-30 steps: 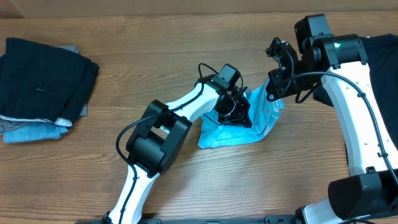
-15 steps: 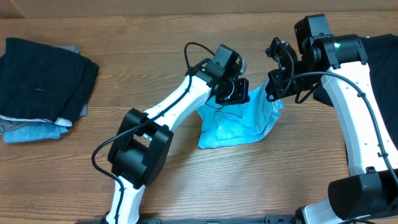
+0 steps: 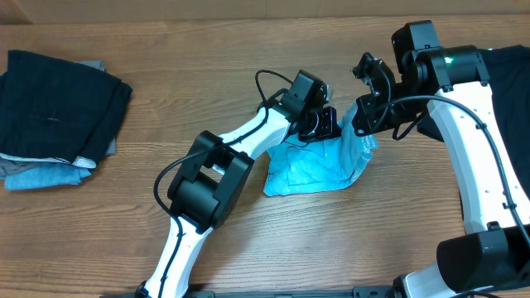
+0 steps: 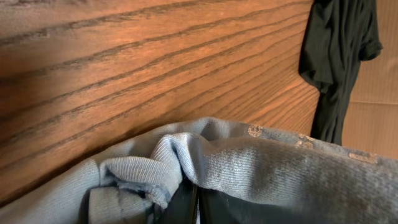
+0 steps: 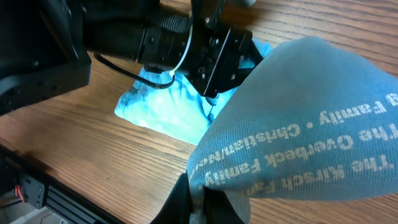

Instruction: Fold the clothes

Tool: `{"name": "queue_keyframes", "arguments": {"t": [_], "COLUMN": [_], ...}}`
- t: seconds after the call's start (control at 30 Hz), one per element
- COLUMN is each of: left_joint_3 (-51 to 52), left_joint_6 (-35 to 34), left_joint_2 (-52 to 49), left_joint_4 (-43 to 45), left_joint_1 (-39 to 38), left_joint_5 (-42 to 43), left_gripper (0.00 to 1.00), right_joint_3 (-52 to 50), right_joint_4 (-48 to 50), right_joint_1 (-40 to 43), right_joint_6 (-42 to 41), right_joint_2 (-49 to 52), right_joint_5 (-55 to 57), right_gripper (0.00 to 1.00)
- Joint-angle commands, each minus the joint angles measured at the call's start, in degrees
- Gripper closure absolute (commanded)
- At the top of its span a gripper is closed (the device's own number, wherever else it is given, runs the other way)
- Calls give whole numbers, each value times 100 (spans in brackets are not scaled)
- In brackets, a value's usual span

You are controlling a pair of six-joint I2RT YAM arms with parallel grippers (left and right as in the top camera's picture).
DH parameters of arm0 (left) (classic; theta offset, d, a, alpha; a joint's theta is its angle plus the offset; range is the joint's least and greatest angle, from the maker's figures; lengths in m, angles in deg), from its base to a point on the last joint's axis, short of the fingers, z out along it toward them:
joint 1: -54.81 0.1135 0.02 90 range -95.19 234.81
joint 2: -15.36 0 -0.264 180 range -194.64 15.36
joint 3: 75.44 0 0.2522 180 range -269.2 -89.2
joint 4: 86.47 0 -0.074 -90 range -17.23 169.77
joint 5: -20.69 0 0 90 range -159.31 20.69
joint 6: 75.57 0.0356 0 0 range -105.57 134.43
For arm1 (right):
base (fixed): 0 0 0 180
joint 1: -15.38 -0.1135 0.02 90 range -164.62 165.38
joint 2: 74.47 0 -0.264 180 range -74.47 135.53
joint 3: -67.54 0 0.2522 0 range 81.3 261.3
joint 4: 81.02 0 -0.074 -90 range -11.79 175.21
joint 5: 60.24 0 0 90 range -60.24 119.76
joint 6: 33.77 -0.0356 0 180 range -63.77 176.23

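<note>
My right gripper holds the raised corner and will swing it left in the overhead view, down over the shirt's flatter part (image 3: 314, 167) (image 5: 176, 112), then let go.
The clothes (image 3: 310, 172), a light sky-blue T-shirt, lie bunched on the wooden table at the middle, with the far edge lifted. My left gripper (image 3: 330, 126) is shut but empty, resting against the shirt's upper part. In the left wrist view the fabric (image 4: 280, 168) bulges over the dark closed fingers (image 4: 198, 208). My right gripper (image 3: 363, 124) is shut on the shirt's upper right corner. In the right wrist view white lettering runs across the held cloth (image 5: 311, 112) above the pinching gripper (image 5: 202, 199).
A stack of folded black, grey and dull-blue garments (image 3: 58, 116) sits at the far left. A plain black shirt (image 3: 507, 62) lies at the right edge behind the right arm, and shows in the left wrist view (image 4: 339, 56).
My left gripper has moved toward the back over the shirt, coming level with the right gripper, while the shirt has stayed in place. The right arm has not moved.
</note>
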Motion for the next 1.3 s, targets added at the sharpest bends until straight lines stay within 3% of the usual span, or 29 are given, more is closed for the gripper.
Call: {"name": "queue_keyframes", "arguments": {"t": [0.0, 0.27, 0.43, 0.6, 0.77, 0.8, 0.87, 0.93, 1.03, 1.27], "left_joint_3": [-505, -675, -675, -673, -673, -673, -673, -673, -675, -660], "left_joint_6": [129, 1231, 1875, 2205, 2328, 2352, 2422, 2527, 2662, 3272], "left_joint_2": [144, 1274, 1639, 1657, 1657, 1657, 1657, 1657, 1665, 1663], "left_joint_4": [-345, -1912, -2944, -3589, -3950, -4015, -4103, -4166, -4275, -4789], "left_joint_1": [330, 1622, 2557, 2787, 2765, 2763, 2763, 2765, 2763, 2448], "left_joint_5": [249, -511, -564, -1034, -1414, -1421, -1419, -1419, -1379, -813], "left_gripper": [93, 92, 93, 94, 95, 95, 96, 95, 95, 96], "right_joint_3": [116, -953, -2122, -2761, -2800, -2800, -2800, -2796, -2680, -2135], "right_joint_4": [-20, 800, 2315, 3794, 4035, 4035, 4054, 4135, 4162, 3637], "right_joint_1": [-247, -1082, -1661, -2308, -2669, -2686, -2686, -2660, -2498, -1731], "right_joint_6": [181, 299, 46, -343, -354, -382, -481, -481, -551, -1213], "right_joint_2": [-101, -98, -70, 101, 350, 422, 514, 533, 533, -83], "right_joint_5": [-214, -195, -240, -393, -358, -334, -275, -109, -105, -146], "right_gripper": [96, 96, 96, 96, 96, 86, 47, 32, 26, 25]}}
